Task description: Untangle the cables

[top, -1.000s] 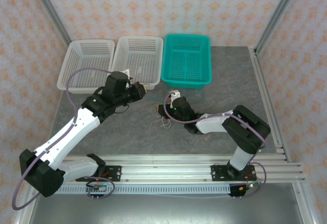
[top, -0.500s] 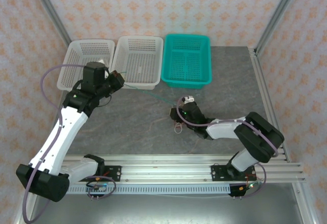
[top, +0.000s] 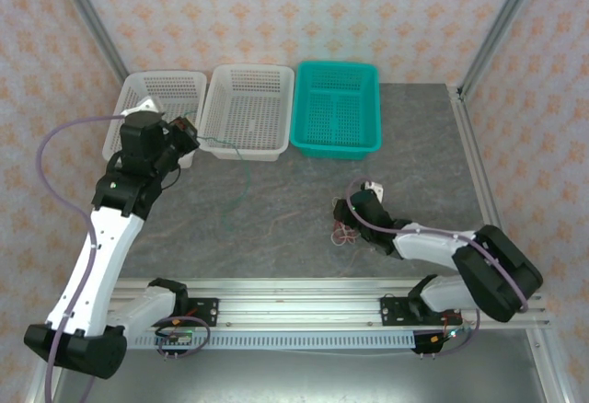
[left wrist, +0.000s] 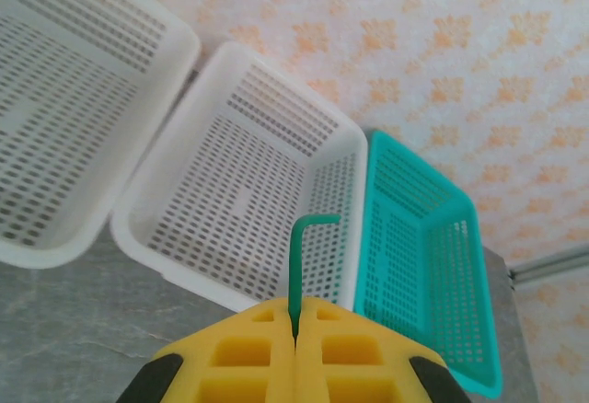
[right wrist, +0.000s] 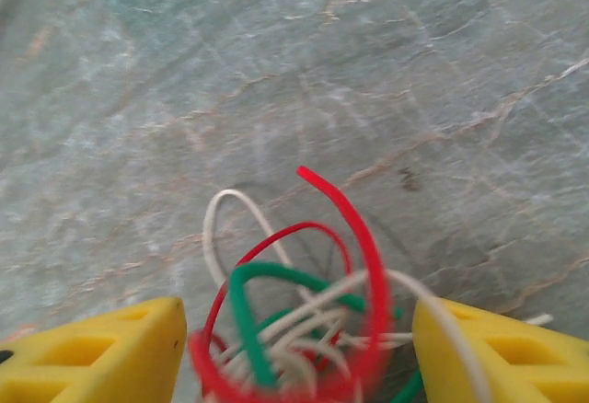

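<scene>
My left gripper is due to go outward over the corner white basket next, then down, and let go, because the green cable's loose end hangs outside.
My left gripper hovers by the front edge of the left white basket, shut on a green cable that trails right and droops to the table. In the left wrist view the green cable sticks up bent from between the shut yellow fingers. A tangle of red, white and green cables lies on the table right of centre. My right gripper is low over it. The right wrist view has the tangle between wide-apart yellow fingers; my right gripper is open.
Three baskets line the back of the table: a left white basket, a middle white basket and a teal basket. Metal frame posts stand at the back corners, and a rail runs along the near edge.
The left arm swung left and back with the green cable, drawing it out of the tangle. The right arm slid right and nearer with the tangle, and its jaws opened wide.
</scene>
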